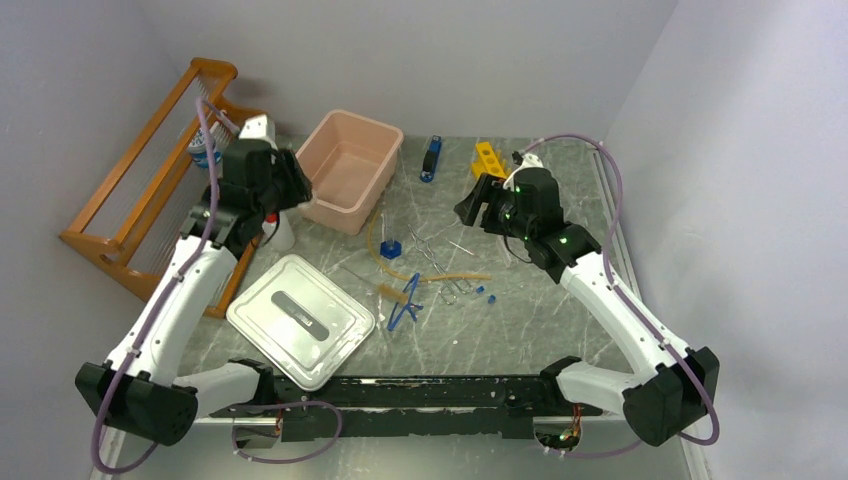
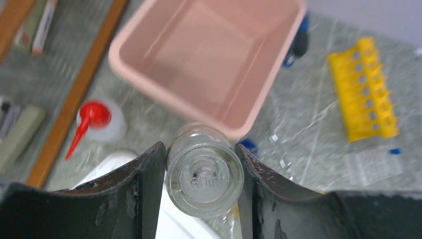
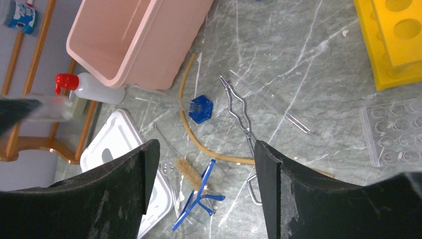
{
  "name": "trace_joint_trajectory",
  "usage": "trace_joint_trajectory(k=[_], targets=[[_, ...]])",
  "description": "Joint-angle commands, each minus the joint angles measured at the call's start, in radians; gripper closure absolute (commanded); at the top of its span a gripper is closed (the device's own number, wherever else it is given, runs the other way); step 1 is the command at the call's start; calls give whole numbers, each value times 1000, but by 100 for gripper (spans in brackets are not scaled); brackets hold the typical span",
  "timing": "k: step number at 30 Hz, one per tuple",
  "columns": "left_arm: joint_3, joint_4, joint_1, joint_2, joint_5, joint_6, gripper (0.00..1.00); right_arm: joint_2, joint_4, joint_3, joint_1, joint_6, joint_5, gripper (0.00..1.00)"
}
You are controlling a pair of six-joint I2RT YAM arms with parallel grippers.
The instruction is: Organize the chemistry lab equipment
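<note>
My left gripper moves outward past the tub's rim next, then down inside onto the tub's bottom (image 1: 346,178) (image 2: 211,49), since the jar still hangs outside the pink tub.
My left gripper (image 2: 200,154) is shut on a small clear glass jar (image 2: 204,172) marked 60ml, held in the air just in front of the pink tub's near rim (image 2: 164,97). In the top view the left gripper (image 1: 285,185) is at the tub's left corner. My right gripper (image 3: 205,149) is open and empty, above the loose items; in the top view it (image 1: 472,205) is right of the tub. Below it lie a tan hose (image 3: 186,114), blue tongs (image 3: 201,191), thin metal tools (image 3: 239,107) and a small brush (image 3: 189,172). The red-capped squeeze bottle (image 1: 280,232) stands left of the tub.
The grey-white lid (image 1: 300,318) lies at the front left. A wooden rack (image 1: 150,190) runs along the left wall. A yellow holed rack (image 1: 489,160) and a blue item (image 1: 431,157) are at the back. A clear well plate (image 3: 393,134) lies right of the tools.
</note>
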Motion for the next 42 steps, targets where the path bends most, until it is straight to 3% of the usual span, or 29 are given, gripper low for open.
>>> trace_joint_trajectory(k=[1,16,24,31,42], targets=[[215,-55,-9,105,34,41,64,21,17,35,6,-2,-13,27],[621,148,-9,724,72,93,63,128,14,106,4,-45,1,26],[749,257,-9,1013,56,152,64,190,40,157,3,-37,76,26],[702,420,-9,1098,-25,206,64,174,87,115,4,40,112,25],[756,422,20,1220,-38,229,62,218,80,138,4,59,121,25]])
